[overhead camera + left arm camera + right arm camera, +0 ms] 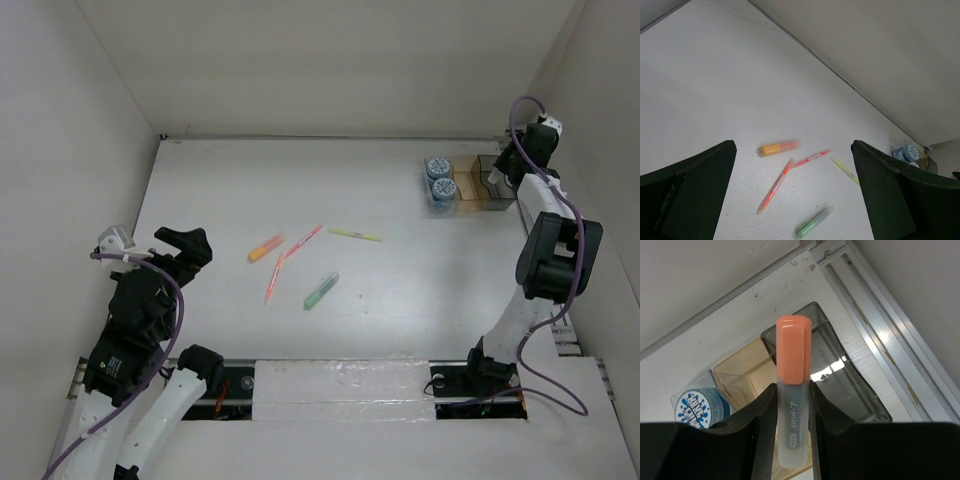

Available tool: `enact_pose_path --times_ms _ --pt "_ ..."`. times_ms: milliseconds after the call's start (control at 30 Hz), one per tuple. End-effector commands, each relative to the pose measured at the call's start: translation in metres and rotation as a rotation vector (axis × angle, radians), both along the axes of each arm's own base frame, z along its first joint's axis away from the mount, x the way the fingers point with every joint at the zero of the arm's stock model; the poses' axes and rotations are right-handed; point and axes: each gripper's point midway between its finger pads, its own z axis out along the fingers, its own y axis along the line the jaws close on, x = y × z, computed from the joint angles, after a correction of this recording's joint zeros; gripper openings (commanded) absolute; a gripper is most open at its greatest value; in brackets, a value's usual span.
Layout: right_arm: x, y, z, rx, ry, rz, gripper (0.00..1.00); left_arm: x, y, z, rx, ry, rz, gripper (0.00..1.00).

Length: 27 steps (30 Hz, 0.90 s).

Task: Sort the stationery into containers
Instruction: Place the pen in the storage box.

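Note:
The organiser's grey-tinted end section (pixel 492 176) is empty for the orange-capped marker (pixel 266 248), so I will next move my right gripper down and toward the right in the wrist view, over that section.
My right gripper (pixel 792 410) is shut on an orange-capped marker (pixel 794 355) and holds it above the organiser's grey-tinted end compartment (pixel 850 385), at the far right (pixel 505 165). The amber middle compartment (pixel 742 377) is beside it. Two blue-and-white pots (pixel 439 178) sit in the left compartment, and one shows in the right wrist view (pixel 694 406). On the table lie an orange marker (pixel 266 248), a red pen (pixel 303 240), a slim orange pen (pixel 274 278), a yellow pen (pixel 355 235) and a green marker (pixel 321 290). My left gripper (pixel 185 245) is open and empty, left of them.
White walls enclose the table on the left, back and right. The organiser (pixel 468 182) stands near the back right corner. A metal rail (pixel 880 325) runs along the right edge. In the left wrist view the pens lie between my open fingers (pixel 695 190).

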Motion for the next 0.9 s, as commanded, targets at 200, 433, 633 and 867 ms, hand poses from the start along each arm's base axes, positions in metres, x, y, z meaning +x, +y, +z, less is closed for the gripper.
enact_pose_path --times_ms 200,433,633,867 --pt "0.035 0.001 0.008 -0.08 -0.056 0.161 0.0 0.004 -0.005 0.012 0.004 -0.05 -0.032 1.0" --pt "0.037 -0.016 0.006 -0.119 -0.026 0.127 0.0 0.004 -0.009 0.013 0.007 -0.056 -0.053 1.0" --pt "0.036 -0.033 0.003 -0.144 -0.006 0.094 0.0 0.007 -0.01 0.008 0.014 -0.039 -0.053 1.0" --pt "0.037 -0.036 -0.012 -0.146 0.027 0.091 0.0 0.007 -0.012 0.01 0.009 -0.047 -0.062 1.0"
